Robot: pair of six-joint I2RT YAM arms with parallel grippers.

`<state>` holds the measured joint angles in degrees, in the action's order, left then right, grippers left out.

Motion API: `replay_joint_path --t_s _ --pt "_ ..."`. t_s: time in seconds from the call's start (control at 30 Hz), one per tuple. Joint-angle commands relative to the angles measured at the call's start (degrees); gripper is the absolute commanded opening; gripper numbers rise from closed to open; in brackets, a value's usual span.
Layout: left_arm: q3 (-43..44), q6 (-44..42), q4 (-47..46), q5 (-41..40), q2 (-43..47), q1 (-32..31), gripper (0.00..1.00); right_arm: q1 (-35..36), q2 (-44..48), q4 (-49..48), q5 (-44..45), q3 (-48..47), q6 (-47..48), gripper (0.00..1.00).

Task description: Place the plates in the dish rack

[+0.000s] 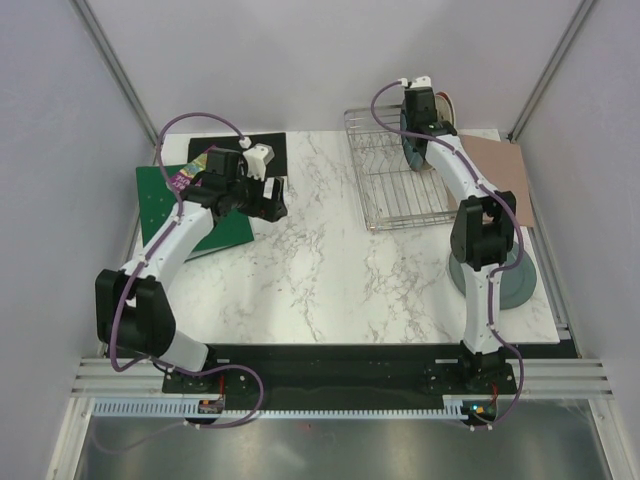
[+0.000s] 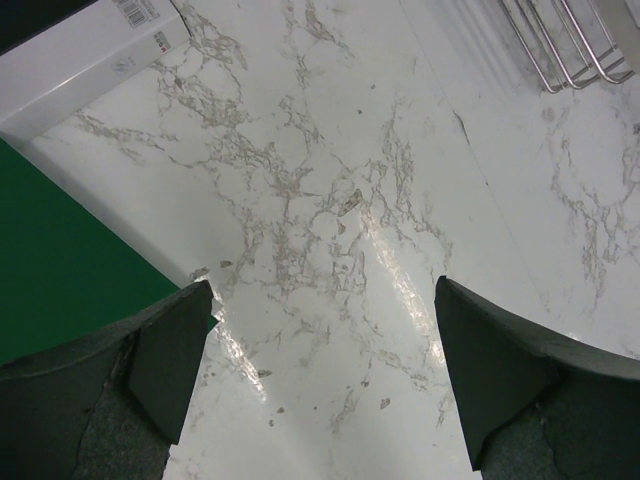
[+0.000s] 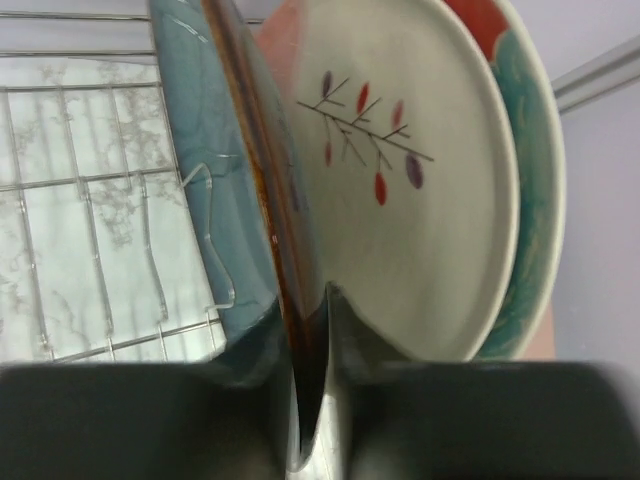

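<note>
I will swing my left gripper across and down to the grey-green plate's facing rim next, since this unracked plate is below the gripper and to its right in the top view.
The dish rack stands at the back right. My right gripper is over its far end, shut on the rim of the dark teal-blue plate, which stands upright among the rack wires. In the right wrist view my gripper pinches that plate's brown edge. Right behind it stand the cream-and-pink twig plate and the red plate with teal flowers. The plain grey-green plate lies flat on the table under my right arm. My left gripper is open and empty above the marble top.
A green binder lies at the left, also in the left wrist view, with a white box beyond it. The box's black top is at the back. A brown board lies right of the rack. The rack's corner shows ahead of my left gripper.
</note>
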<state>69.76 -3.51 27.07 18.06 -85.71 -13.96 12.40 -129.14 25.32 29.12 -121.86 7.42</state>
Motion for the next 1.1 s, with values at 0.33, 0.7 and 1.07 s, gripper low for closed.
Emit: replay_joint_path --t_s 0.33,0.7,1.07 --pt "0.73 10.10 -3.25 5.14 1.95 0.07 1.00 -0.10 25.20 -0.63 -3.90 14.76 -0.14 0.70" --pt "-15.68 34.59 -21.21 21.91 9.68 -0.11 0.81 -5.19 66.70 16.94 -18.04 60.48 13.49 0.74" --pt "-31.70 51.49 -49.63 17.36 5.48 -12.64 0.81 -7.83 71.04 19.50 -18.22 70.97 26.06 0.69"
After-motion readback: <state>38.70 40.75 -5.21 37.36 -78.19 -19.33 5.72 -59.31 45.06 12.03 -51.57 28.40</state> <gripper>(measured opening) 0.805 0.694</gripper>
